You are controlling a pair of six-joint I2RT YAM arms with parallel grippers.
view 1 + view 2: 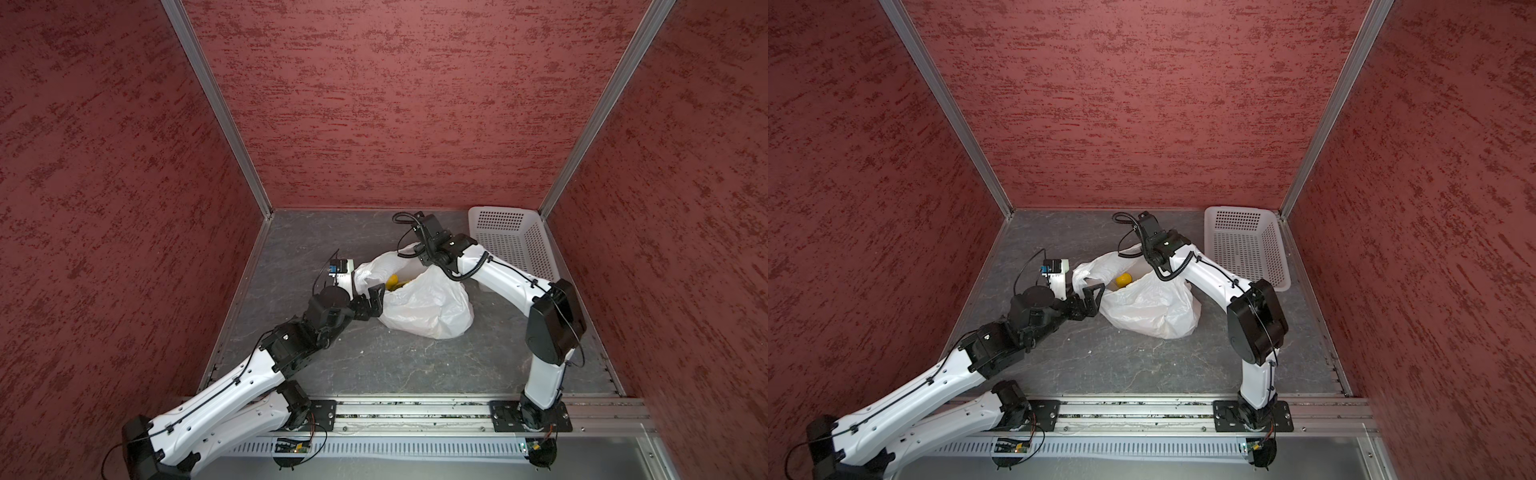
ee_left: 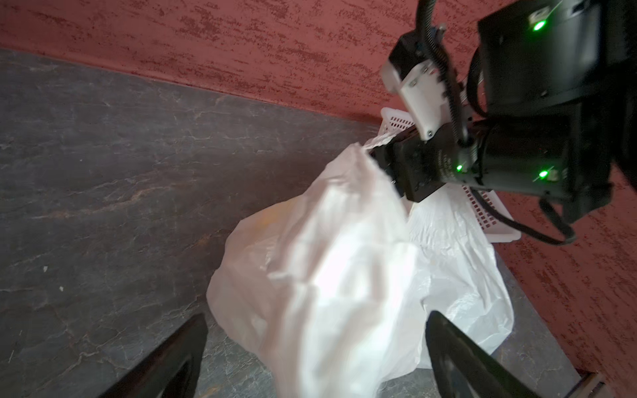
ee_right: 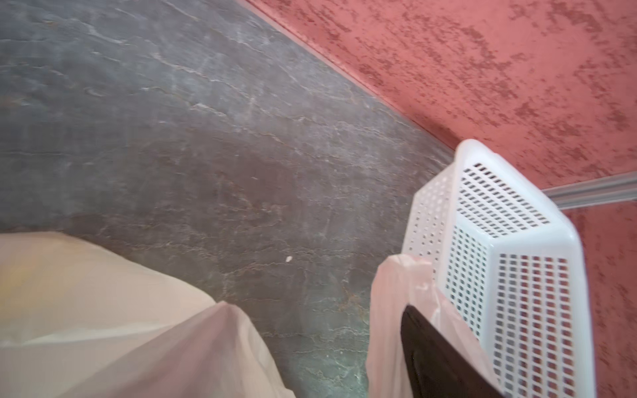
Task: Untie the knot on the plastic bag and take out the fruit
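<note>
The bag's loose rim (image 1: 1083,276) (image 2: 338,278) lies outward. My left gripper moves its open fingers outward over that bag film next and closes where the film stands up.
The white plastic bag (image 1: 424,303) (image 1: 1154,307) lies on the grey floor with its mouth open upward. A yellow fruit (image 1: 392,280) (image 1: 1123,280) shows inside the mouth. The knot is out of view. My left gripper (image 1: 380,297) (image 2: 319,315) is open at the bag's left rim, with loose bag film (image 2: 327,275) between its wide jaws. My right gripper (image 1: 419,257) (image 3: 327,344) is at the far rim with its jaws spread wide. Bag film (image 3: 103,327) drapes over both jaws, and bare floor shows between them.
A white perforated basket (image 1: 511,241) (image 1: 1246,245) (image 3: 517,258) stands in the far right corner, just behind the right wrist. Red textured walls close in the back and both sides. A metal rail with both arm bases runs along the front edge.
</note>
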